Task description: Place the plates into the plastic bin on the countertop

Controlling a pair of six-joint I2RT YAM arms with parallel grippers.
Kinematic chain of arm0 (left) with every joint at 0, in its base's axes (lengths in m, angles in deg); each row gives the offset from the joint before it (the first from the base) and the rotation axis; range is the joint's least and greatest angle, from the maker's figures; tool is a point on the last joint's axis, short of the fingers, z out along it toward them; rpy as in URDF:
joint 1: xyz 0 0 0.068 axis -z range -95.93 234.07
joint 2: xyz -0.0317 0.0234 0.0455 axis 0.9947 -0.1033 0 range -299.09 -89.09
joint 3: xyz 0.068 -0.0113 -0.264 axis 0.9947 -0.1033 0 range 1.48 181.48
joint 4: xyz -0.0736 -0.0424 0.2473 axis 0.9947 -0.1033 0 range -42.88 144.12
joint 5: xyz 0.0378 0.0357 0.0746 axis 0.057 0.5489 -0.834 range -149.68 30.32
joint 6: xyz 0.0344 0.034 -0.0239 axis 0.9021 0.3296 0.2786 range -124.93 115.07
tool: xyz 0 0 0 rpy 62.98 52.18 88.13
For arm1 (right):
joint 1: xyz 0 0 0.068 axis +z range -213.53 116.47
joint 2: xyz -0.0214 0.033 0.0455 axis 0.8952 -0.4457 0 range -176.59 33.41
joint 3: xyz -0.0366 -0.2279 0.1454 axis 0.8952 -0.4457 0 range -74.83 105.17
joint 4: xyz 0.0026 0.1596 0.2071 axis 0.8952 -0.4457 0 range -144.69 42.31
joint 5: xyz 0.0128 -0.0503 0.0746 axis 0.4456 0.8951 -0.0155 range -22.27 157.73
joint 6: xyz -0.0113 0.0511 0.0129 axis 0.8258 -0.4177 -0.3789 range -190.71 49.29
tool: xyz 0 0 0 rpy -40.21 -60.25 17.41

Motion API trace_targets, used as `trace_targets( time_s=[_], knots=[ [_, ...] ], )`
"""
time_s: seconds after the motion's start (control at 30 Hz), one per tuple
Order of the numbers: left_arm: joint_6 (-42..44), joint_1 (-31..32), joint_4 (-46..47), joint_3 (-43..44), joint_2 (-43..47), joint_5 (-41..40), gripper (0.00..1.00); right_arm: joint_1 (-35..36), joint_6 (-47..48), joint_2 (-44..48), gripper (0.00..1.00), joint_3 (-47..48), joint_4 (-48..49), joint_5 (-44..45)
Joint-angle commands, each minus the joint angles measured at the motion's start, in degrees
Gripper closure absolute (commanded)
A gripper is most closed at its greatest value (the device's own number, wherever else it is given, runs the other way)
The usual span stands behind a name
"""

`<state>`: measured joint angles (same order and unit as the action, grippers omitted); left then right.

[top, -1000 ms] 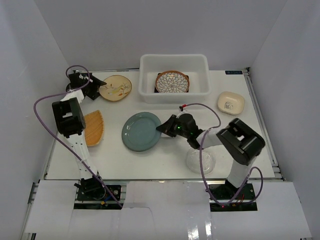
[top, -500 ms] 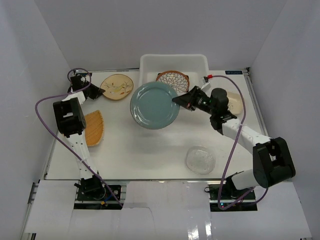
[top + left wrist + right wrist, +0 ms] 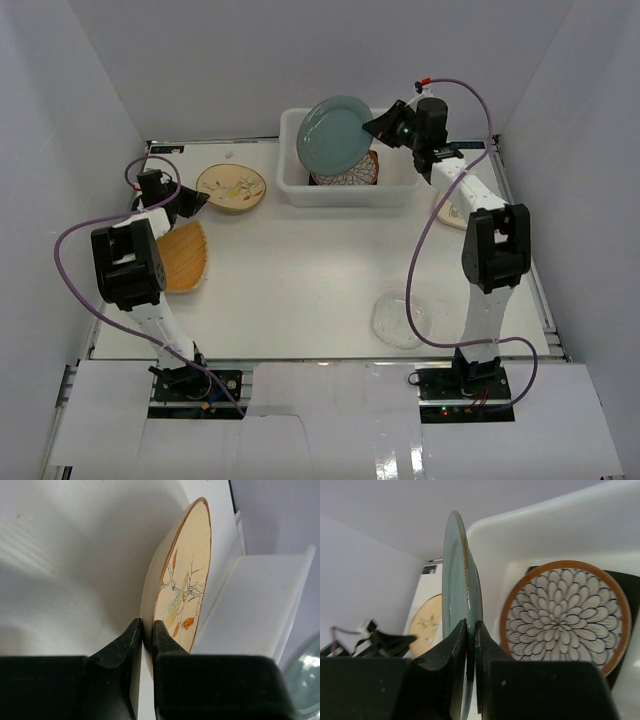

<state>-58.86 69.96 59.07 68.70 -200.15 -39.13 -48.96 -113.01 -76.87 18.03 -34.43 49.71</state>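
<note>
My right gripper moves down into the bin next, toward the right in the top view, and releases the teal plate onto the petal-patterned plate (image 3: 358, 172), whose face lies bare.
My right gripper (image 3: 378, 128) (image 3: 470, 628) is shut on the rim of the plain teal plate (image 3: 334, 134) (image 3: 460, 565), holding it tilted on edge above the plastic bin (image 3: 345, 197) (image 3: 545, 525). Inside the bin lies the brown-rimmed petal-patterned plate (image 3: 358, 172) (image 3: 565, 617) on top of a dark-edged dish. At the far left of the countertop (image 3: 300, 270), my left gripper (image 3: 194, 199) (image 3: 147, 628) is shut on the near rim of the cream floral plate (image 3: 231, 186) (image 3: 187, 580). That plate is tilted just off the countertop, to the left of the bin (image 3: 260, 600).
The orange fan-shaped plate (image 3: 181, 257) lies at the left edge under my left arm. A clear glass plate (image 3: 400, 320) sits near the front right. The small cream squarish dish (image 3: 442, 214) shows partly behind my right arm. Purple cables loop off both arms.
My right arm has lifted the teal plate off the middle of the countertop and carried it back over the bin. My left gripper has closed on the floral plate's rim.
</note>
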Motion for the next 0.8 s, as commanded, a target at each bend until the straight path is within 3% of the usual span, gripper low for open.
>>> trace_targets(
  time_s=[0.0,0.2,0.4,0.5,0.53,0.63,0.77],
  knots=[
    [-3.37,0.22,7.79,-3.05,10.94,0.36,1.00,-1.73,2.05,-5.09,0.92,10.75,-2.78,2.11],
    [-3.37,0.31,8.59,-8.86,23.60,-0.34,1.00,-3.05,3.19,-12.84,0.92,17.70,-7.19,2.38],
    [-3.81,1.01,8.85,-8.25,30.38,3.52,1.00,-3.67,3.81,-14.17,0.91,13.94,-7.81,2.03],
    [-4.16,4.07,8.85,-4.92,30.65,4.66,1.00,-3.76,4.24,-13.12,0.50,10.86,-8.42,3.07],
    [-4.08,5.39,8.67,-3.78,30.30,4.84,1.00,-3.76,4.77,-12.95,0.31,10.76,-9.38,3.78],
    [-3.81,10.49,8.41,1.41,27.58,4.41,1.00,-3.84,7.92,-11.54,0.12,10.50,-12.72,4.66],
    [-3.55,17.00,8.06,7.65,22.13,1.86,1.00,-4.37,11.10,-8.48,0.05,9.98,-16.33,4.57]
  ],
)
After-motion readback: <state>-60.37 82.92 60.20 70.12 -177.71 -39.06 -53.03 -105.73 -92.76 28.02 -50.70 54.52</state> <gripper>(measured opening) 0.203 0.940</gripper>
